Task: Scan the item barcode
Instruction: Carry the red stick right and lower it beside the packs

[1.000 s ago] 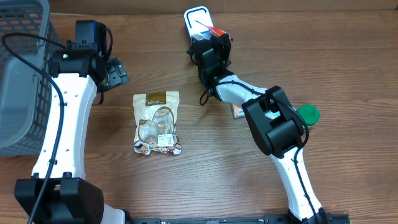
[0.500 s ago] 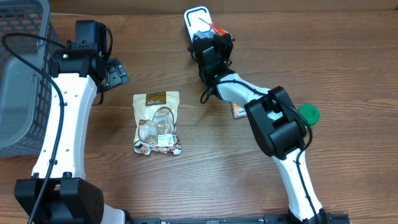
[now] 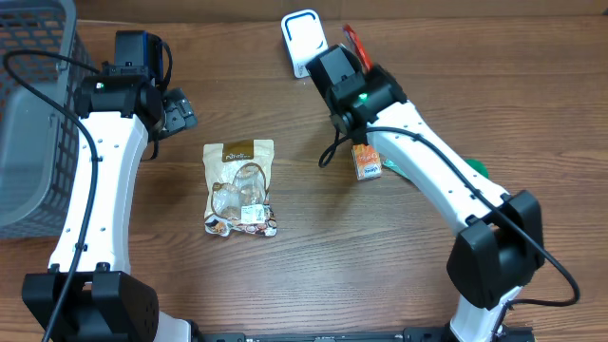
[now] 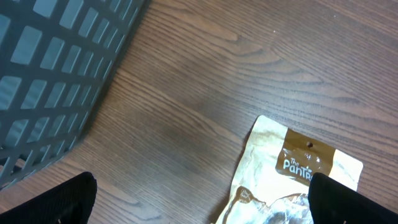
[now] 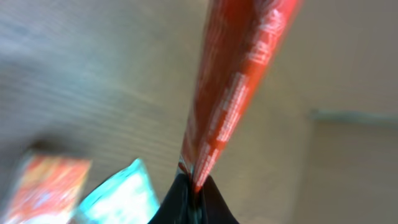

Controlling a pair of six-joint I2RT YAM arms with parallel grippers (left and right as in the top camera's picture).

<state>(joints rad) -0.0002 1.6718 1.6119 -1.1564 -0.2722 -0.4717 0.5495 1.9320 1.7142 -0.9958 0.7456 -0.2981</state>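
Observation:
My right gripper moves back and down onto the teal packet (image 3: pixel 394 169) next, releasing the red one, since the orange and teal packets lie together back from the scanner (image 3: pixel 301 38).
My right gripper (image 3: pixel 350 55) is shut on the lower edge of a thin red packet (image 3: pixel 354 40), which sticks up from the jaws just right of a white, blue-rimmed scanner (image 3: pixel 301 38) at the table's far edge. The right wrist view is blurred. In it the red packet (image 5: pixel 239 81) rises edge-on from the closed right gripper (image 5: pixel 196 186). My left gripper (image 3: pixel 176 112) stands open above the table at the left, holding nothing. In its wrist view the left gripper (image 4: pixel 202 205) has its right fingertip (image 4: pixel 348 202) over the top of a brown-and-white snack bag (image 4: pixel 292 174).
The snack bag (image 3: pixel 240 187) lies flat in the middle of the table. A small orange packet (image 3: pixel 367 163) lies under my right arm, and a green lid (image 3: pixel 474 171) peeks out beside it. A grey mesh basket (image 3: pixel 33 114) fills the left edge.
My right arm has swung its elbow out to the right, and its gripper has moved right, away from the scanner's face, with the red packet still in it. The left arm has not moved.

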